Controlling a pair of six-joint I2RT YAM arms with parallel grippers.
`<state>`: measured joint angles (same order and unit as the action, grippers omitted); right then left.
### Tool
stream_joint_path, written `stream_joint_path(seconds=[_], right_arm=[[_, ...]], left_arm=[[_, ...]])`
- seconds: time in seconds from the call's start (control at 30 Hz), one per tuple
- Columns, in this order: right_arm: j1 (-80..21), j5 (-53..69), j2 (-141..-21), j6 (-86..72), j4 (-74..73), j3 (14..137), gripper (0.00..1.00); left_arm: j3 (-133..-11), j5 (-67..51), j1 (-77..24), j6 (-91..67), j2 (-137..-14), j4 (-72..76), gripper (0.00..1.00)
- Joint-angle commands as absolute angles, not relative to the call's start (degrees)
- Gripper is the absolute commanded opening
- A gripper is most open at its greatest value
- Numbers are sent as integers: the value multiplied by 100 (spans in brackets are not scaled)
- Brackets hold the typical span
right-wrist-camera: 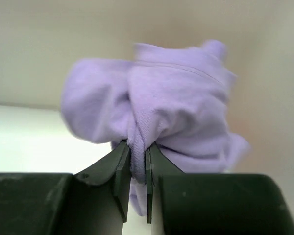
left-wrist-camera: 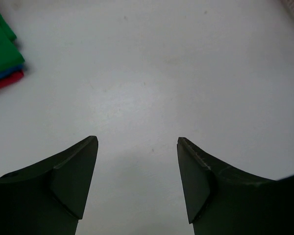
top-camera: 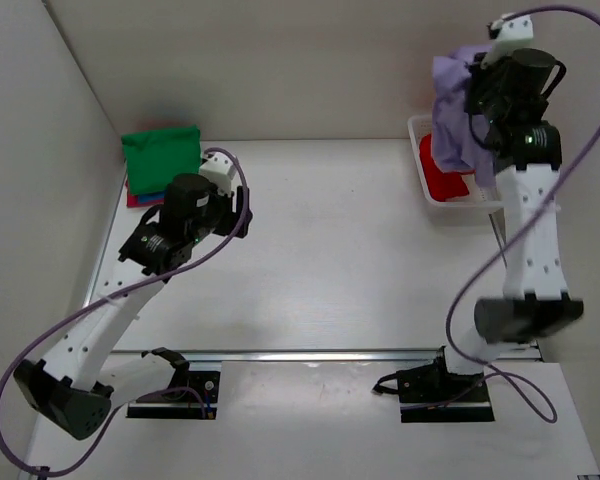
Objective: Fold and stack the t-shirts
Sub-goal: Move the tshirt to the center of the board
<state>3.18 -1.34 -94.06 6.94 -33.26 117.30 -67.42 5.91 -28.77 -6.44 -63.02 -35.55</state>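
The right gripper carries the lavender-purple t-shirt away from the basket next, back and down onto the bare middle of the table.
A lavender-purple t-shirt (top-camera: 452, 105) hangs bunched in the air above the basket at the back right, with my right gripper (right-wrist-camera: 137, 149) shut on a fold of it (right-wrist-camera: 152, 103). A red t-shirt (top-camera: 442, 180) lies in the white basket (top-camera: 417, 128) below. At the back left a folded green t-shirt (top-camera: 160, 155) tops a stack, with blue (left-wrist-camera: 5, 73) and red (left-wrist-camera: 7, 81) layers under it. My left gripper (left-wrist-camera: 137, 142) is open over bare table, right of that stack, nothing between its fingers.
A grey wall runs along the left side and another across the back. The arm bases and a rail (top-camera: 320, 352) cross the near edge of the table. Purple cables loop beside both arms.
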Motion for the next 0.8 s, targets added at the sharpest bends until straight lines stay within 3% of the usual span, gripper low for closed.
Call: stream_joint_path(seconds=[0.0,0.07,0.13,0.33,0.57,0.77], right_arm=[[-1453,-823,-7930,1089,-3224,11846,0],[-1844,-504,-7744,793,-3609,12214,0],[-1566,454,-7568,274,-3789,12069,0],[-1274,1827,-6820,-755,-2831,9740,0],[-2478,1274,-7179,-949,-1697,7438,0],[-3321,10,-8224,-1072,-1985,7338,3]], left_arm=[[-6961,361,-2682,-685,-5784,-3604,77],[-6944,404,-2611,-756,-5644,-3612,77],[-7022,439,-2532,-861,-5450,-3665,77],[-7242,879,-2391,-1037,-5133,-3797,76],[-6970,599,-2267,-1221,-5027,-3876,77],[-6199,-139,-2259,-1450,-5089,-3745,84]])
